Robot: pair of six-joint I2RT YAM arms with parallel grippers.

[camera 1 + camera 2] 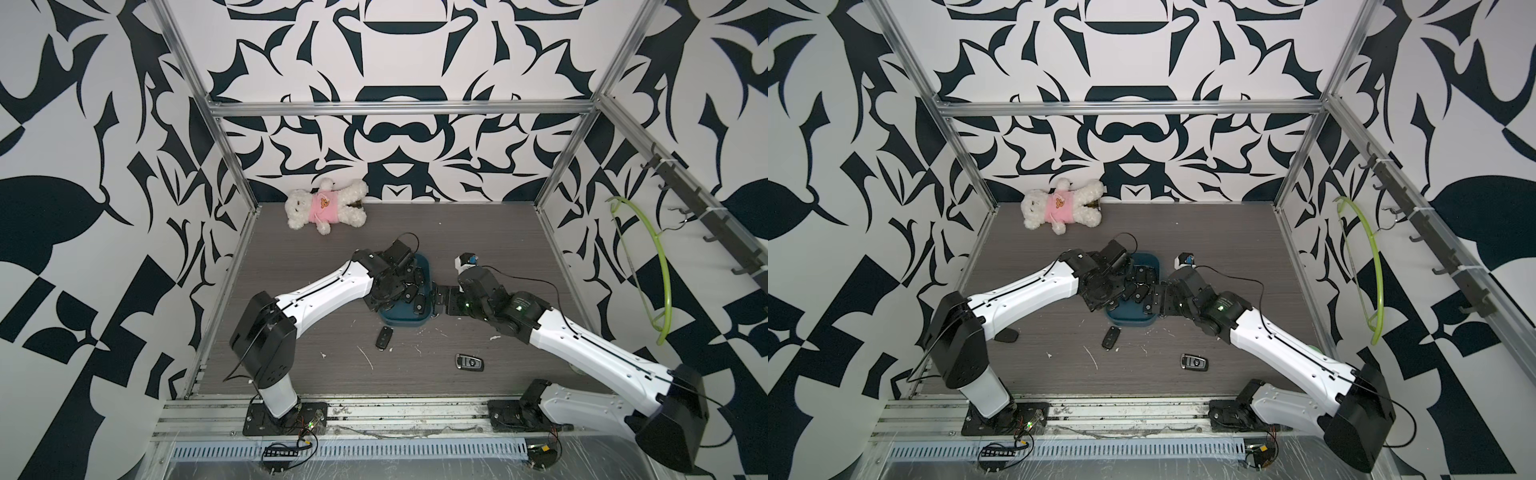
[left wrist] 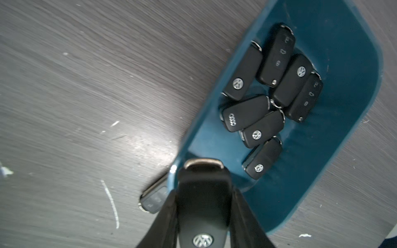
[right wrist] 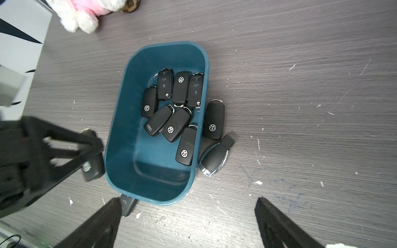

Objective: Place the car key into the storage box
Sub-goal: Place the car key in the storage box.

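The left gripper carries the key across the box's long side next and lowers and releases it, since the bare box bottom is below, past the box's rim.
The dark teal storage box [image 1: 405,321] [image 1: 1128,319] sits mid-table and holds several black car keys [image 3: 171,126] [image 2: 255,133]. My left gripper [image 2: 204,193] [image 1: 397,286] is shut on a black car key [image 2: 204,214] with a silver badge. Its ring end pokes out over the box rim [image 2: 174,171] near a corner. In the right wrist view, that gripper [image 3: 90,150] and its key [image 3: 92,168] hang beside the box's long wall [image 3: 116,128]. My right gripper [image 3: 188,200] [image 1: 440,297] stands open and empty over the table by the box's short end.
Loose keys lie around the box: one black [image 1: 384,337], one with silver trim [image 1: 468,361], one by the left arm [image 1: 1007,336], two against the box wall [image 3: 213,120] [image 3: 214,158]. A plush bear [image 1: 326,203] lies at the back. A green hanger [image 1: 648,266] hangs right.
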